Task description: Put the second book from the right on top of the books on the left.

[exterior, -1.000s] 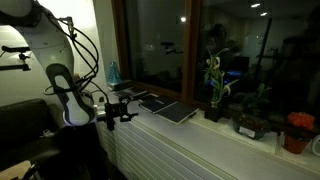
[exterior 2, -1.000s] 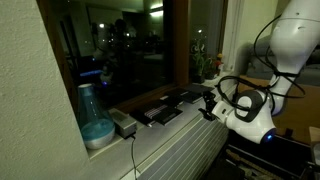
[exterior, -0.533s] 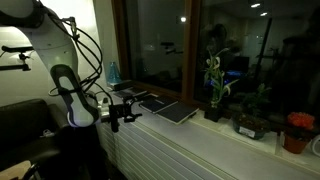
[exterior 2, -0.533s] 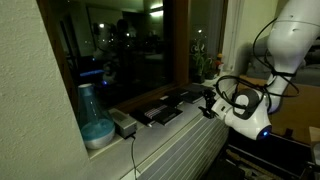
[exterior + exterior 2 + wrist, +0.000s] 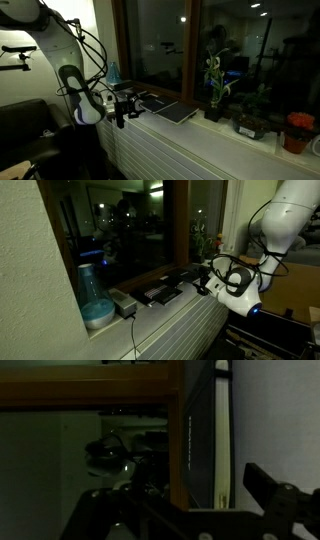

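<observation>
My gripper lowers slightly next at the sill's front, its open fingers around the small dark book's pale edge [image 5: 146, 107] [image 5: 223, 448], as that edge is nearer one finger.
Flat dark books lie in a row on the window sill [image 5: 200, 128]. The wide dark-grey book [image 5: 178, 112] lies furthest right. Just left of it is the second book [image 5: 152, 102], small and dark with a pale edge. The books on the left [image 5: 131, 95] lie beyond it. My gripper [image 5: 122, 108] hangs at the sill's front edge, level with those small books, open and empty. From the opposite side the gripper [image 5: 205, 283] is seen beside the row of books [image 5: 165, 288]. The wrist view is dark; one finger [image 5: 268, 490] stands at the right.
A blue vase [image 5: 95, 305] and a small grey box [image 5: 123, 303] stand at the sill's left end. Potted plants [image 5: 215, 85] and an orange pot [image 5: 297, 135] fill the right end. The window pane and its wooden frame [image 5: 192, 60] rise right behind the books.
The arm has moved the open gripper a little closer to the sill and the small books. The books have not moved.
</observation>
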You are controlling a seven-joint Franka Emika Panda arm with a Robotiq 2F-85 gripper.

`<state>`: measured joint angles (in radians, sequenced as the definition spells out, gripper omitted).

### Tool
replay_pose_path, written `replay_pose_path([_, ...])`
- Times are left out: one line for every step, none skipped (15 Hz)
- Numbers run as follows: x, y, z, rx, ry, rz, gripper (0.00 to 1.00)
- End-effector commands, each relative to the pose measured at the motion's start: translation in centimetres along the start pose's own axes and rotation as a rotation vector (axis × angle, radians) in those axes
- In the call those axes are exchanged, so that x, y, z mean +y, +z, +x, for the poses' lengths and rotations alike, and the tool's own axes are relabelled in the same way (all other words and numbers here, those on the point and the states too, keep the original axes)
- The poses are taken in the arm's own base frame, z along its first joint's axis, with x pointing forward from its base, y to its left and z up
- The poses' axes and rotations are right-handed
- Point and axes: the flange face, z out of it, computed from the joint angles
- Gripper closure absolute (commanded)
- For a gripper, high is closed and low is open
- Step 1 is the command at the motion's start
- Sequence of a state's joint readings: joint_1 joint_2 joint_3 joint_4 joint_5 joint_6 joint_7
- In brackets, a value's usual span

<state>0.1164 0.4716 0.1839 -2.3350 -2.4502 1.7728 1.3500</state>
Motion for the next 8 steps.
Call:
replay_pose_path([-0.54, 0.76, 0.38, 0.027, 0.027, 0.005, 0.26])
replay_pose_path([-0.6, 0.92, 0.5, 0.029, 0.029, 0.006, 0.28])
replay_pose_path([-0.73, 1.09, 0.56, 0.03, 0.031, 0.006, 0.3])
replay_pose_path([-0.83, 1.2, 0.62, 0.033, 0.032, 0.006, 0.38])
replay_pose_path([-0.93, 1.31, 0.65, 0.034, 0.033, 0.006, 0.44])
replay_pose_path([-1.1, 1.39, 0.65, 0.035, 0.034, 0.008, 0.5])
replay_pose_path([-1.21, 1.44, 0.66, 0.033, 0.034, 0.01, 0.58])
replay_pose_path([-1.39, 1.45, 0.66, 0.032, 0.034, 0.013, 0.63])
